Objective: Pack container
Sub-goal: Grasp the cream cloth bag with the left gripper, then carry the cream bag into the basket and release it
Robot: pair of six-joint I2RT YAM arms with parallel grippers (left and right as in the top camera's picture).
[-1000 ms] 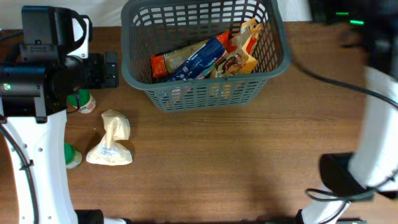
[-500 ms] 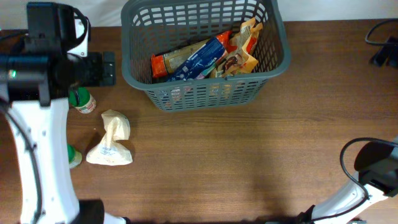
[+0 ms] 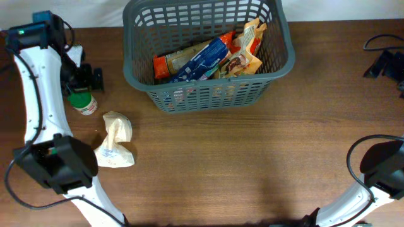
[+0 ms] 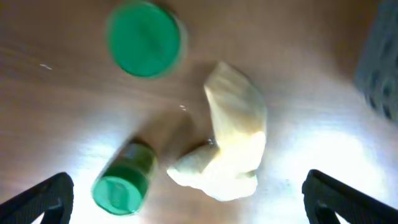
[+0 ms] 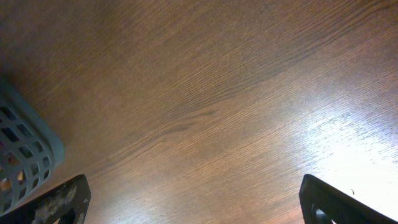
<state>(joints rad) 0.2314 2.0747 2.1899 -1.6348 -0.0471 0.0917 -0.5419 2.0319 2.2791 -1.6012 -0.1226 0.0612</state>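
Observation:
The unpacked white bag lies below my left gripper and to its right in the overhead view. I will move down that way onto the bag's far end.
The container is a dark grey slotted basket at the back middle of the table, holding several snack packets. Its corner shows in the left wrist view and in the right wrist view. A white bag lies on the table at the left, also in the left wrist view. A green-capped bottle stands above it. The left wrist view shows two green-capped bottles, both standing upright. My left gripper is open and empty above them. My right gripper is open and empty over bare wood.
The left arm's dark joint hangs over the table's left front, just left of the white bag. The right arm's base and a cable sit at the right front. Brown wooden tabletop lies in front of the basket.
The left arm has swung down, its gripper now beside the upper bottle. The right arm has drawn away to the right edge. Nothing was picked up.

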